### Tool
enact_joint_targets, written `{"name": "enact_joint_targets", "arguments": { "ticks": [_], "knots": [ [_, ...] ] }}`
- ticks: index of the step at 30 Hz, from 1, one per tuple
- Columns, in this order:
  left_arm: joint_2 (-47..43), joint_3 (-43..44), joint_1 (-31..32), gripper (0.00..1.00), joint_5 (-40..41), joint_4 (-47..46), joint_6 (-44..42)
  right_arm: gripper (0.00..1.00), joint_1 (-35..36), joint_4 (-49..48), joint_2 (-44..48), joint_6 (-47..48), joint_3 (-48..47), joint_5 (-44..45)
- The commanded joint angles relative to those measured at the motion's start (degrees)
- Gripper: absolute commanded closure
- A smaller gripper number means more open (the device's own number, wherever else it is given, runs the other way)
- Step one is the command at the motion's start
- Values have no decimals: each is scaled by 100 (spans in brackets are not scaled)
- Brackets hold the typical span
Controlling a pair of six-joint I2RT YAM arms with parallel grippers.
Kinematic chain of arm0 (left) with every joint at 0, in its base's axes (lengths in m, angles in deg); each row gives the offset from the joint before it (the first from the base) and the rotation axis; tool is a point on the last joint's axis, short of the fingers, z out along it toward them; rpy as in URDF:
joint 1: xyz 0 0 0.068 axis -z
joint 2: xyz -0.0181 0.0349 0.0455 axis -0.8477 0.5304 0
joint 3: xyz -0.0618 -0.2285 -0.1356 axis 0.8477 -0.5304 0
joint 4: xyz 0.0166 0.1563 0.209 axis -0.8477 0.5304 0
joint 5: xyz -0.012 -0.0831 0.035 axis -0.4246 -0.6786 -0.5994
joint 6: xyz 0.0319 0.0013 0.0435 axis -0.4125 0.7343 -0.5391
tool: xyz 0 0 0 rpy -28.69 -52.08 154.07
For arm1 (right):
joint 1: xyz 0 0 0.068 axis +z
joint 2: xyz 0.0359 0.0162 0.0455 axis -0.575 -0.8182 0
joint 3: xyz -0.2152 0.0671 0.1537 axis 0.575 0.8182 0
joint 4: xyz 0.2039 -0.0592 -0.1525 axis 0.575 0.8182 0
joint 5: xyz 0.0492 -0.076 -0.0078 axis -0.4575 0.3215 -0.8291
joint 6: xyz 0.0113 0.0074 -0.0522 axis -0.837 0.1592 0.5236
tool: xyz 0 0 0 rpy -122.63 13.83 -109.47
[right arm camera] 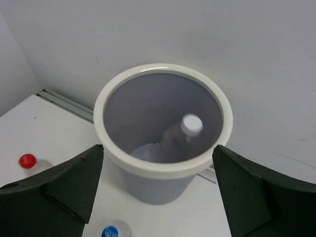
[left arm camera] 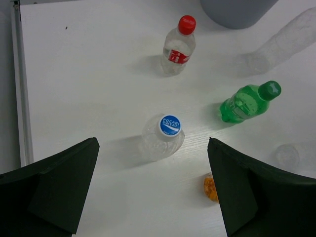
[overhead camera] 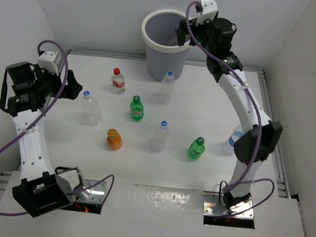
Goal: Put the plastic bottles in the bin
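The clear bottle's blue cap point(overhead camera: 86, 93) point(left arm camera: 170, 125) lies below my left gripper and to its right in the top view, so I need to lower the gripper's empty fingers that way around it.
The light-grey bin point(overhead camera: 157, 19) stands at the back of the table. My right gripper point(overhead camera: 182, 34) hangs open and empty over its right rim; in the right wrist view point(right arm camera: 157, 147) a clear white-capped bottle point(right arm camera: 183, 137) leans inside the bin point(right arm camera: 163, 167). My left gripper point(overhead camera: 75, 90) is open and empty just left of a clear blue-capped bottle point(overhead camera: 91, 107), which stands ahead of the open jaws in the left wrist view point(left arm camera: 164, 136). Also standing on the table are a red-capped bottle point(overhead camera: 117, 80), two green bottles point(overhead camera: 137, 108) point(overhead camera: 196, 148), an orange one point(overhead camera: 114, 139) and clear blue-capped ones point(overhead camera: 167, 85) point(overhead camera: 160, 134).
Another clear bottle point(overhead camera: 232, 140), with a blue label, stands at the right, partly behind the right arm's elbow. Walls close in the table on the left, back and right. A metal rail runs along the right edge point(overhead camera: 272, 108).
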Motion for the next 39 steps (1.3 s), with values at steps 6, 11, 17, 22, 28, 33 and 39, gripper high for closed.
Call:
{"name": "enact_joint_targets", "arguments": {
  "ticks": [6,11,17,22,28,33,39],
  "knots": [
    [40,-335,-96,1,-758,185,-734,10,-624,1082,2917,-60,2121,-325],
    [-31,-643,116,1,-759,124,-1042,10,-1081,1829,4261,-77,3597,-237],
    [680,-837,116,8,-1056,-279,-1174,10,-1573,2277,5274,-305,4672,-220],
    [884,-1100,283,14,-1041,-807,-1017,10,-1925,2796,5758,-446,4849,-290],
    [998,-1250,397,14,-820,-1291,-779,10,-2136,3245,5935,-481,4858,-307],
    [998,-1364,520,16,-768,-1668,-665,9,-2154,3412,6023,-508,4885,-334],
    [1103,-1364,705,46,-628,-1985,-559,9,-2347,3676,6181,-683,5183,-457]
  ]
}}
